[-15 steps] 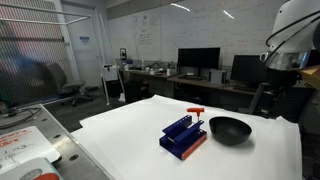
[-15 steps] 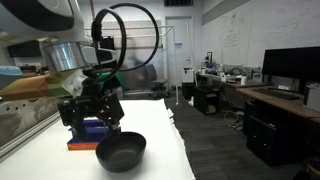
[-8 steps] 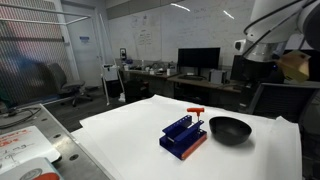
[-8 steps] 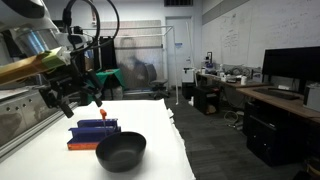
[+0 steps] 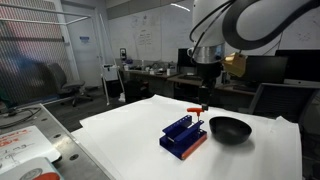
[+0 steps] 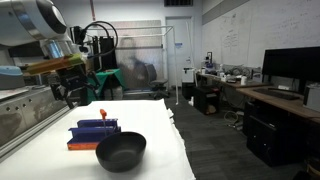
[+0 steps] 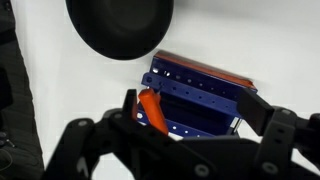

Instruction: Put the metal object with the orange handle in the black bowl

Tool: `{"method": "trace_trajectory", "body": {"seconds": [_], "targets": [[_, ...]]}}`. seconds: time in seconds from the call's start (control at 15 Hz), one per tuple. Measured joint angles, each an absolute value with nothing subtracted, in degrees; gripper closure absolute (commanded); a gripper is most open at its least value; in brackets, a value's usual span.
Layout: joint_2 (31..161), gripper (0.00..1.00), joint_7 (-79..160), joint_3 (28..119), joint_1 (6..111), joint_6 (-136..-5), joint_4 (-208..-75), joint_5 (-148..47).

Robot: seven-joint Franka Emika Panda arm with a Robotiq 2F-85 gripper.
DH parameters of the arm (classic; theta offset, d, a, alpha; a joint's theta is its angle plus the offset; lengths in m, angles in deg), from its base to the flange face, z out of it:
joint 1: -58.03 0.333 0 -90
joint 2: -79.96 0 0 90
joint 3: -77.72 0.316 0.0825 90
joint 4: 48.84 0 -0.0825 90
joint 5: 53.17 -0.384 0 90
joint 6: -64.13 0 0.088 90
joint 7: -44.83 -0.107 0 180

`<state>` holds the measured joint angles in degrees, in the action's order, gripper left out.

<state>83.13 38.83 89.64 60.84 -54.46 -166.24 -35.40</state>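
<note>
My gripper moves down and toward the left in the wrist view next, around the upright orange handle (image 7: pixel 152 110), since the handle stands off-center beside one open finger.
The metal object with the orange handle (image 5: pixel 195 110) stands upright in the blue slotted rack (image 5: pixel 183 136), its handle sticking up at the rack's far end. It also shows in the other exterior view (image 6: pixel 102 114) and in the wrist view (image 7: pixel 150 109). The black bowl (image 5: pixel 229 128) sits empty on the white table right beside the rack, and shows again in an exterior view (image 6: pixel 121 151) and in the wrist view (image 7: pixel 120 25). My gripper (image 5: pixel 206 84) hangs open and empty above the rack. In the wrist view (image 7: pixel 196 110) its fingers (image 7: pixel 262 104) straddle the rack from above.
The white table (image 5: pixel 120 130) bears only the rack (image 6: pixel 93 132) and the bowl. A side bench with papers and clutter (image 5: pixel 25 145) stands by the table's near left corner. Desks with monitors (image 5: pixel 198 60) and chairs stand behind.
The arm has swung in from the table's side to above the rack and bowl. The gripper stays open and empty. Rack, tool and bowl have not moved.
</note>
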Motion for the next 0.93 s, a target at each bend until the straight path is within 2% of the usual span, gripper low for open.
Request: {"method": "trace_trajectory", "body": {"seconds": [0.47,0.53,0.6,0.93], "targets": [[99.48,0.00,42.91,85.64,62.44,-49.74,-149.59,-35.40],[100.99,0.25,43.91,85.32,62.50,-48.84,-148.00,-35.47],[102.30,0.26,44.90,85.03,62.51,-47.95,-146.58,-35.53],[105.58,0.65,49.43,84.30,62.53,-44.13,-142.57,-35.72]]}}
